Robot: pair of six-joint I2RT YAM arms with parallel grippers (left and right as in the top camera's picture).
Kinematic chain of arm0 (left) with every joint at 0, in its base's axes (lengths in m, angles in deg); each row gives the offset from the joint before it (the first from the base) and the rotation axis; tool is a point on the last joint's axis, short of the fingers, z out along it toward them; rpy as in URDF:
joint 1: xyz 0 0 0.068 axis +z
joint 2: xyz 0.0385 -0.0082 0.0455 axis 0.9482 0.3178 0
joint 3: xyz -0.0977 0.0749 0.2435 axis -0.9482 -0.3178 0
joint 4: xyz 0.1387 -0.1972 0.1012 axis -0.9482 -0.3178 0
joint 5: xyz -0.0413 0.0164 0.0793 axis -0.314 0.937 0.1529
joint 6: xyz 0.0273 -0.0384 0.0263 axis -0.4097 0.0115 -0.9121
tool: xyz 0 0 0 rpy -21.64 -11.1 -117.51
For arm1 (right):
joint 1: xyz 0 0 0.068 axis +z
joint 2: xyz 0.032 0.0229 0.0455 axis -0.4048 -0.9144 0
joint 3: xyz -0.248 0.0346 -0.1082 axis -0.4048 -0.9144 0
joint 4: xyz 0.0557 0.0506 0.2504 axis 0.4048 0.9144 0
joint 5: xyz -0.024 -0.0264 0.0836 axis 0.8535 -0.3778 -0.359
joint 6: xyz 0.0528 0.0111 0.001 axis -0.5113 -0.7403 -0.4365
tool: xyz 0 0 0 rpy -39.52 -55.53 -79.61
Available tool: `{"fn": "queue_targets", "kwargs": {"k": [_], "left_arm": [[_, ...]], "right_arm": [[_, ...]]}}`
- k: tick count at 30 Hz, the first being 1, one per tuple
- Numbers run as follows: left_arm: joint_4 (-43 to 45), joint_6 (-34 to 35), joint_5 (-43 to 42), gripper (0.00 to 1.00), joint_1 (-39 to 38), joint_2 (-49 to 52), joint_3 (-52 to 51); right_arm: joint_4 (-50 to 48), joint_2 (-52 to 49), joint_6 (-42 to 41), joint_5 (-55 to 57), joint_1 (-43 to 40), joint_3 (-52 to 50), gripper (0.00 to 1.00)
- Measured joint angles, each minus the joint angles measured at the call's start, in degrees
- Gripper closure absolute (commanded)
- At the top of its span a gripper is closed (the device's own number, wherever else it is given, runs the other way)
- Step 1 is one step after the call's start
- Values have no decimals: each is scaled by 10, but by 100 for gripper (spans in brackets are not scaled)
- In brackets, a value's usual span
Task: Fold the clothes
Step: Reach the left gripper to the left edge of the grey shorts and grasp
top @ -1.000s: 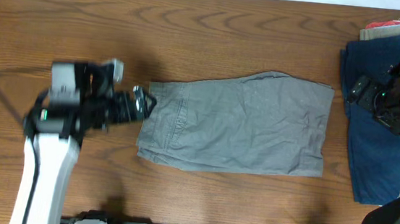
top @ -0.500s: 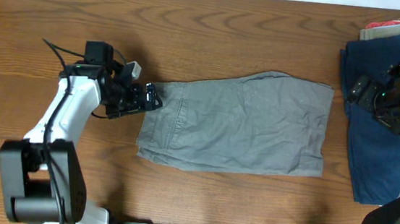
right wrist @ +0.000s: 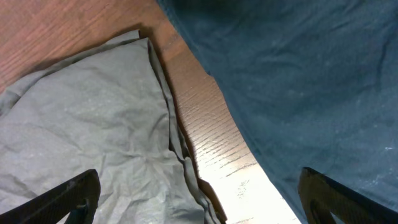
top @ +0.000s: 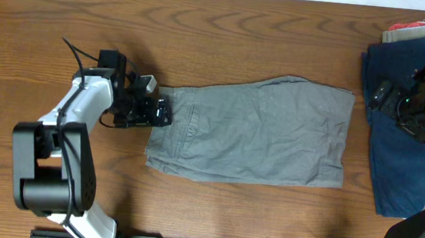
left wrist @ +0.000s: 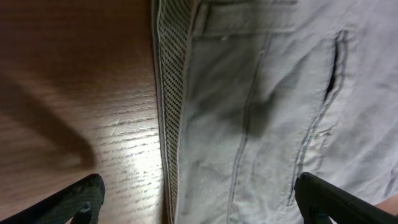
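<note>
I'll next move my left gripper slightly toward the back pocket [left wrist: 333,62], then down to the grey shorts' waistband edge.
The grey shorts [top: 254,130] lie folded in half on the table's middle, waistband to the left. My left gripper [top: 159,108] is open at the waistband's upper left corner; the left wrist view shows the waistband edge [left wrist: 169,124] and a back pocket [left wrist: 333,62] between its open fingers [left wrist: 199,202]. My right gripper [top: 380,95] is open above the gap between the grey shorts' right edge [right wrist: 93,124] and the navy blue shorts [top: 395,143], which also fill the right wrist view [right wrist: 298,74]. It holds nothing [right wrist: 199,196].
A tan and a red-orange garment [top: 413,29] peek out under the navy shorts at the far right corner. Bare wooden table [top: 204,33] lies behind and to the left of the grey shorts.
My left arm has swung up and right, bringing its gripper to the waistband corner of the grey shorts. The right arm has not moved.
</note>
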Motion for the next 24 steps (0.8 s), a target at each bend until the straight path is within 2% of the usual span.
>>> {"fn": "queue_targets", "kwargs": {"k": [7,10,15,17,20,24], "left_arm": [[0,-7,-23,2,0,20,1],[1,-8,-31,18,-1,24,0],[0,-16,-50,21,-11,35,1],[0,-17,-54,24,-19,37,1],[1,-16,-58,34,-29,40,1],[1,-17,-59,36,-33,43,1]], "right_arm": [[0,0,0,0,0,0,1],[0,0,0,0,0,0,1],[0,0,0,0,0,0,1],[0,0,0,0,0,0,1],[0,0,0,0,0,0,1],[0,0,0,0,0,0,1]]}}
